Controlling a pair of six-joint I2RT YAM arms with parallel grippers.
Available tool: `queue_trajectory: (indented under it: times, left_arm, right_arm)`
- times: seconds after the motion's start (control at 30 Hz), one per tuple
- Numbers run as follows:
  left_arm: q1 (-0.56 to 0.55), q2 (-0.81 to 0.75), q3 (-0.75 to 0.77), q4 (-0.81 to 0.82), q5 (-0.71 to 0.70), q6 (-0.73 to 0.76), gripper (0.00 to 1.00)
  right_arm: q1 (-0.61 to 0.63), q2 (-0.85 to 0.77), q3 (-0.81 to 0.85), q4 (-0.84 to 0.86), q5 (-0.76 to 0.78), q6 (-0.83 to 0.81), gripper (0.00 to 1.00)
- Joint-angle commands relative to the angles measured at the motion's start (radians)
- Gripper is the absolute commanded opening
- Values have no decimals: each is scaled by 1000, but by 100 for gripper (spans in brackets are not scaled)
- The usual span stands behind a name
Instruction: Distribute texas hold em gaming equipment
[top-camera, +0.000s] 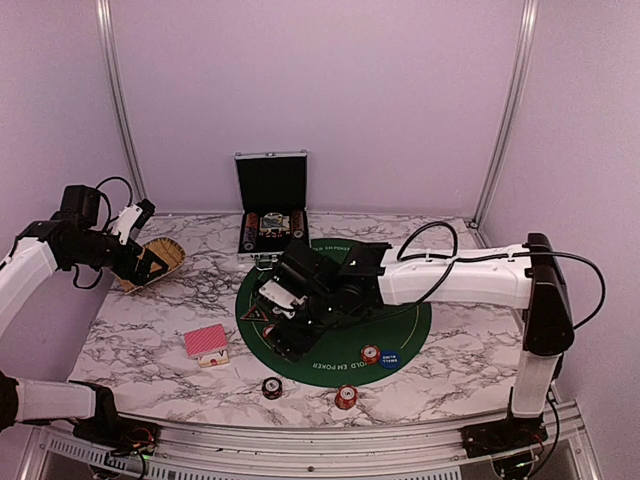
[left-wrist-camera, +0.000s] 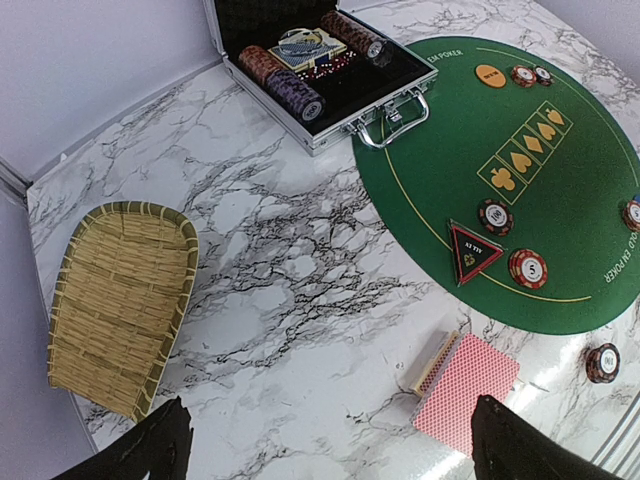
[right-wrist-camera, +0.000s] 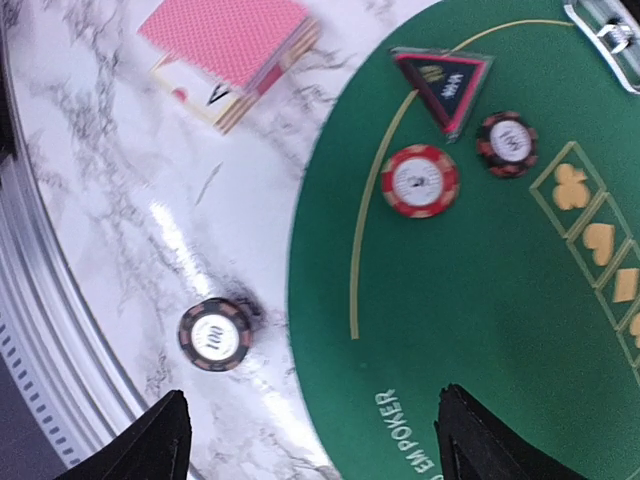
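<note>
The dark chip on the marble is in clear view below, to the left in the wrist view. My right gripper should go down that way next and close around the chip.
Red-backed playing cards (top-camera: 207, 343) (left-wrist-camera: 465, 390) (right-wrist-camera: 235, 50) lie on the marble, left of the green mat (top-camera: 400, 320). A black triangular marker (left-wrist-camera: 472, 250) (right-wrist-camera: 443, 85) sits on the mat's left part with a red chip (right-wrist-camera: 420, 180) and a dark chip (right-wrist-camera: 507, 143) beside it. Another dark chip (right-wrist-camera: 214, 335) (top-camera: 271, 388) lies on the marble off the mat. My right gripper (right-wrist-camera: 315, 445) (top-camera: 290, 335) hovers open over the mat's near-left edge, holding nothing. My left gripper (left-wrist-camera: 335, 455) (top-camera: 148, 262) is open and empty, raised over the marble by the woven tray. An orange disc (left-wrist-camera: 491, 75) and a blue disc (top-camera: 389, 357) lie on the mat.
An open silver-edged case (top-camera: 272, 215) (left-wrist-camera: 320, 70) with chip rolls stands at the back centre. The woven tray (left-wrist-camera: 120, 300) (top-camera: 172, 252) is at the far left. A red chip (top-camera: 346, 398) lies near the front edge, one (top-camera: 370, 354) beside the blue disc.
</note>
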Motion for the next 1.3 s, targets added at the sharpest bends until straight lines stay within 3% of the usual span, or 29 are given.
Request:
queue_trajectory:
  times: [0.0,0.27,1.27]
  left_arm:
    - [5,-6,2,-24,10,6,99]
    - [5,-16,7,-34,8,8,99]
    - [5,-19,18,-46,7,9,99]
  right_arm:
    - [67,72,60,-51,-91,-22,85]
    - [111,181,129,-67,-95,-66,87]
    - [118,311,205,-89,-83,-109,60]
